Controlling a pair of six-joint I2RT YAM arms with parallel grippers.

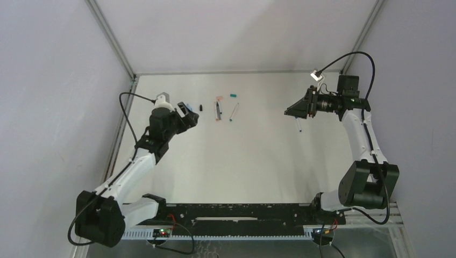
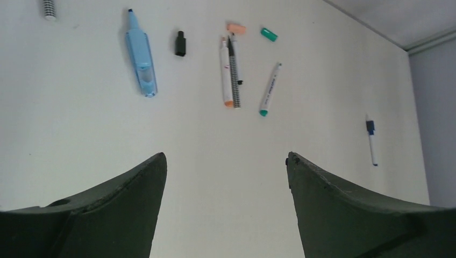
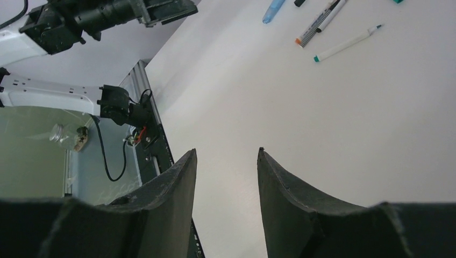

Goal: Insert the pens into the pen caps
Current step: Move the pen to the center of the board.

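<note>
My left gripper moves down toward the left in its wrist view next and closes across the broad body (image 2: 141, 60). This is because the thick light-blue pen's narrow tip lies bare.
Several pens lie at the far middle of the white table. A thick light-blue pen (image 2: 141, 56) lies on the left. A white pen with an orange end (image 2: 226, 72) and a dark striped pen (image 2: 234, 72) lie side by side (image 1: 218, 110). A white pen with a teal tip (image 2: 270, 88) lies to their right (image 1: 234, 112). A black cap (image 2: 180, 43), a salmon cap (image 2: 235, 28) and a teal cap (image 2: 269, 34) lie loose. A white pen with a blue cap (image 2: 371, 141) lies apart on the right (image 1: 298, 126). My left gripper (image 2: 226, 156) is open and empty, left of the pens (image 1: 188, 115). My right gripper (image 3: 227, 150) is open and empty above the blue-capped pen (image 1: 293, 111).
A small black-and-white patterned pen cap (image 2: 49, 9) lies at the far left. Grey walls and a metal frame post (image 1: 110, 37) enclose the table. A black rail (image 1: 242, 212) with cables runs along the near edge by the arm bases.
</note>
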